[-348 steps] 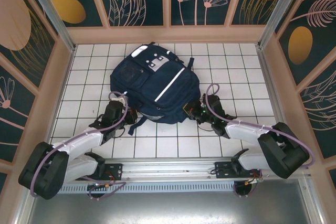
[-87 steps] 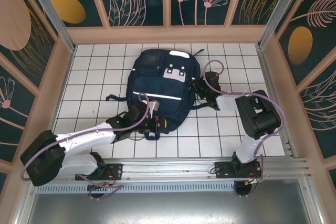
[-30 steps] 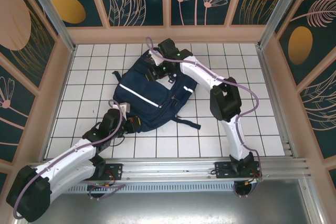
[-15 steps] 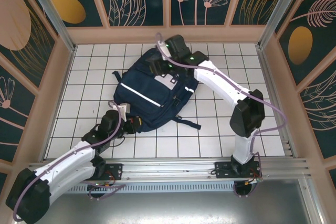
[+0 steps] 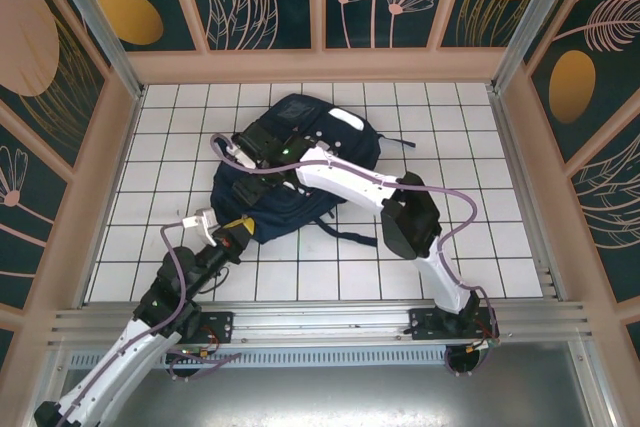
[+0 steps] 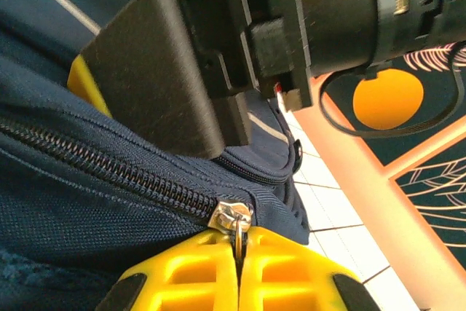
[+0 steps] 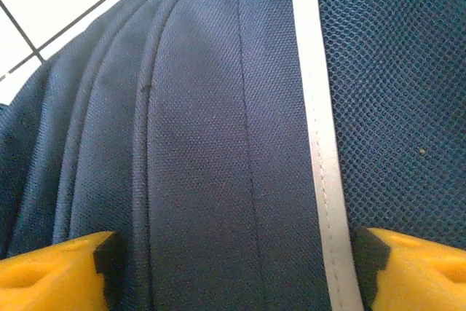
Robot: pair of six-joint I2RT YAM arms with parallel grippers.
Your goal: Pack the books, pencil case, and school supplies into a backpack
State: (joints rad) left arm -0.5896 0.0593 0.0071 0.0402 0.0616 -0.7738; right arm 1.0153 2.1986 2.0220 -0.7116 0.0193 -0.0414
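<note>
I need to pull the metal zipper pull along the backpack's near edge [image 5: 288, 232] toward the dark strap with my left gripper and release it, because the closed teeth end at the slider.
The navy backpack [image 5: 300, 147] lies on the white tiled table, its white stripe [image 7: 320, 143] running between my right gripper's fingers. My right gripper [image 5: 250, 154] is over the backpack's left part, open, with its yellow fingertips [image 7: 51, 271] wide apart over flat fabric [image 7: 233, 267]. My left gripper [image 5: 237, 231] is at the backpack's near left corner. It is shut [image 6: 238, 253] on the metal zipper pull [image 6: 237, 234], just below the slider [image 6: 231, 218] at the end of a closed zipper [image 6: 102, 169]. The books, pencil case and school supplies are out of view.
A dark strap [image 5: 352, 238] trails from the backpack toward the near right. Pink-framed wall panels [image 5: 320, 62] enclose the table on three sides. The metal rail [image 5: 320, 322] runs along the near edge. In the left wrist view the right gripper's black body [image 6: 175, 71] hangs close above.
My right gripper swung from the backpack's far top to its left part and opened wider. The left arm rose, still shut on the pull. The backpack shifted.
</note>
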